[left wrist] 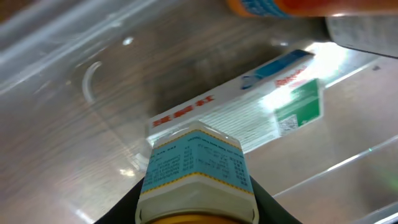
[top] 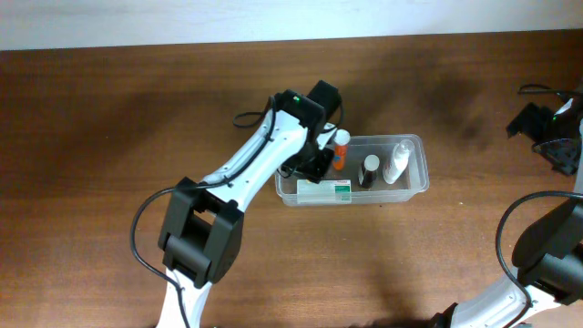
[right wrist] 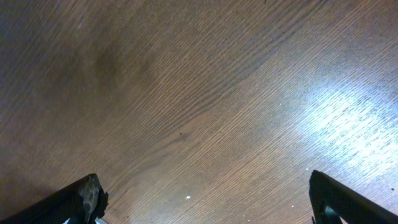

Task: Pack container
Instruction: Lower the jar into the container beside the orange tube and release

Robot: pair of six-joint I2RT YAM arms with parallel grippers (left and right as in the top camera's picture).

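Note:
The gap between the orange tube and the Panadol box is slightly to the right of my left gripper in the overhead view. I will move my left gripper over it next and let go of the small jar.
The clear container (top: pixel 412 139) sits at the table's middle. It holds a white and green box (top: pixel 324 190), an orange bottle (top: pixel 340 149), a dark bottle (top: pixel 369 170) and a white bottle (top: pixel 398 161). My left gripper (top: pixel 314 166) is inside the container's left end, shut on a small bottle with a blue label (left wrist: pixel 196 168). In the left wrist view that bottle hangs just above the box (left wrist: pixel 261 109), with the container's wall (left wrist: pixel 56 37) and the orange bottle (left wrist: pixel 273 6) around it. My right gripper (right wrist: pixel 205 199) is open and empty over bare wood at the far right (top: pixel 554 137).
The wooden table (top: pixel 109 118) stretches to the left and in front of the container. My left arm's base (top: pixel 200 237) stands at the front left. Black cables (top: pixel 537 91) lie at the far right edge.

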